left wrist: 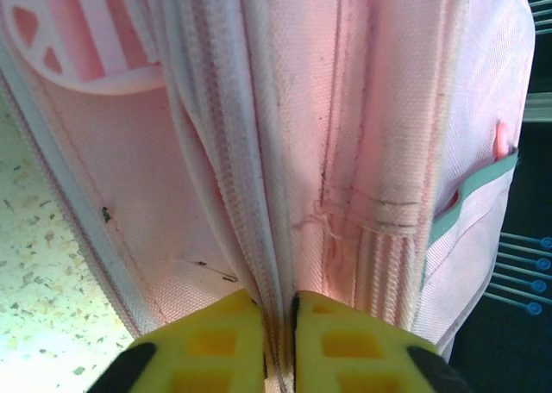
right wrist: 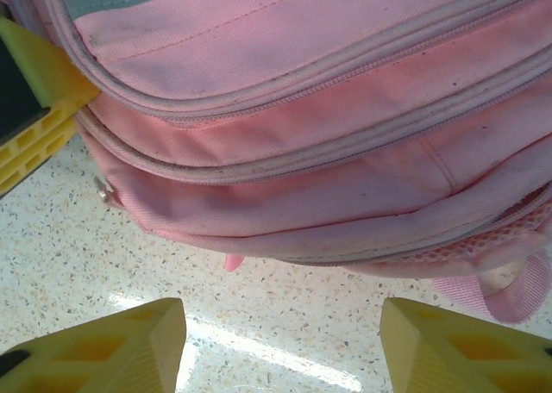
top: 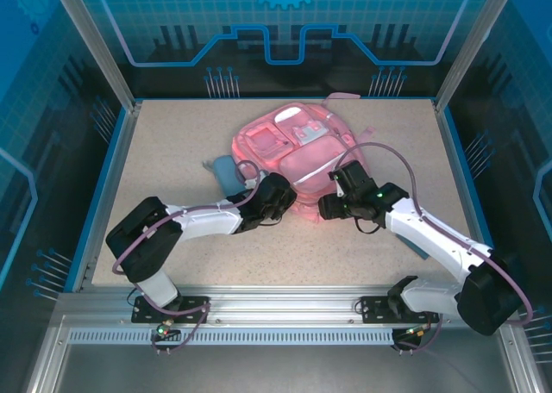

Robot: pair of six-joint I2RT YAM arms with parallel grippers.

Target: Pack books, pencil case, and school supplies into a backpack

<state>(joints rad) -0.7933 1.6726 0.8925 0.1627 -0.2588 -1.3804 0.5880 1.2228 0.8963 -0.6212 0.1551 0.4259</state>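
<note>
I will next move the open fingers of my right gripper across toward the left gripper and onto the metal zipper pull, because the pull sticks out clear of the backpack's rim.
The pink backpack (top: 297, 147) lies flat in the middle of the table. My left gripper (top: 291, 202) is at its near edge, and its yellow fingers (left wrist: 216, 341) are shut on the backpack's (left wrist: 285, 152) white zipper seam. My right gripper (top: 326, 208) hovers just right of it, low over the table. It (right wrist: 280, 346) is open, with bare tabletop between the fingers (right wrist: 112, 341) and the backpack's (right wrist: 328, 109) rim a little beyond them. The light blue pencil case (top: 226, 173) lies left of the backpack. No books can be made out for sure.
A dark blue flat thing (top: 417, 246) pokes out from under my right forearm. A small pink zipper pull (right wrist: 233, 261) hangs off the backpack's rim. Blue walls and metal posts ring the speckled table (top: 172, 143). The left gripper's yellow finger (right wrist: 39, 109) shows in the right wrist view.
</note>
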